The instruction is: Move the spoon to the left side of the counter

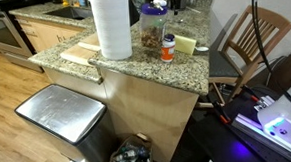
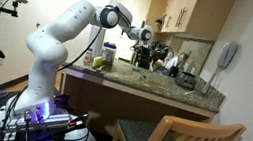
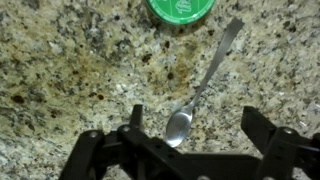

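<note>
The handle is slanted. My gripper needs to turn in line with it next, then go down past the bowl onto the handle.
A silver spoon [image 3: 198, 92] lies flat on the speckled granite counter [image 3: 70, 70]. Its bowl is toward the bottom of the wrist view and its handle points up and to the right. My gripper [image 3: 198, 125] is open and empty, hovering above the spoon with one finger on each side of the bowl, clear of it. In an exterior view the gripper [image 2: 144, 35] hangs over the counter [image 2: 159, 89] on the white arm. I cannot make out the spoon in either exterior view.
A green lid [image 3: 182, 8] sits just beyond the spoon's handle. On the counter [image 1: 135, 67] stand a paper towel roll [image 1: 110, 23], a jar [image 1: 153, 26], an orange bottle [image 1: 168, 48] and a yellow sponge [image 1: 185, 42]. A steel-lidded bin [image 1: 59, 111] and a wooden chair [image 1: 251, 35] stand beside it.
</note>
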You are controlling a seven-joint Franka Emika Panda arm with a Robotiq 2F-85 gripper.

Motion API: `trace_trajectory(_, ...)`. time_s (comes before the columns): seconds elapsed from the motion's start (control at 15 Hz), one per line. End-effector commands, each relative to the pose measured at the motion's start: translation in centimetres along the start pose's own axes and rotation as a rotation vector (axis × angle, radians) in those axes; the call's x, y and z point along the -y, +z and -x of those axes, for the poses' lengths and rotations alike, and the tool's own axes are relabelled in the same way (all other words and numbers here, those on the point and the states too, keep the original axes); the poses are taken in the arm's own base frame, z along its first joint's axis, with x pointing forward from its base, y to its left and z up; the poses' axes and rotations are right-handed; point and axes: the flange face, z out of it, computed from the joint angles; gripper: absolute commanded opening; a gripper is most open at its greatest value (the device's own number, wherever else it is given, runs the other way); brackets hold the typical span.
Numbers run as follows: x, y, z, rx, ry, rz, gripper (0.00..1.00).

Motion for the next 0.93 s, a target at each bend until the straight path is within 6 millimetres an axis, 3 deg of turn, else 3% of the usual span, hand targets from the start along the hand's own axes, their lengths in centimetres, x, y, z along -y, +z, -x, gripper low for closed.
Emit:
trace_trajectory(0.0, 0.5, 1.6, -0.1, -0.011, 0.074, -0.005, 1.00)
trace_trajectory(0.33, 1.8, 5.0, -1.1, 0.028, 0.287, -0.004, 1.00)
trace_trajectory(0.67, 2.0, 8.0, -0.9, 0.031, 0.352, -0.006, 1.00)
trace_trajectory(0.73, 2.1, 8.0, -0.9, 0.035, 0.359, 0.001, 0.75)
trace_trajectory(0.87, 2.1, 7.9, -0.8, 0.041, 0.364, 0.007, 0.69)
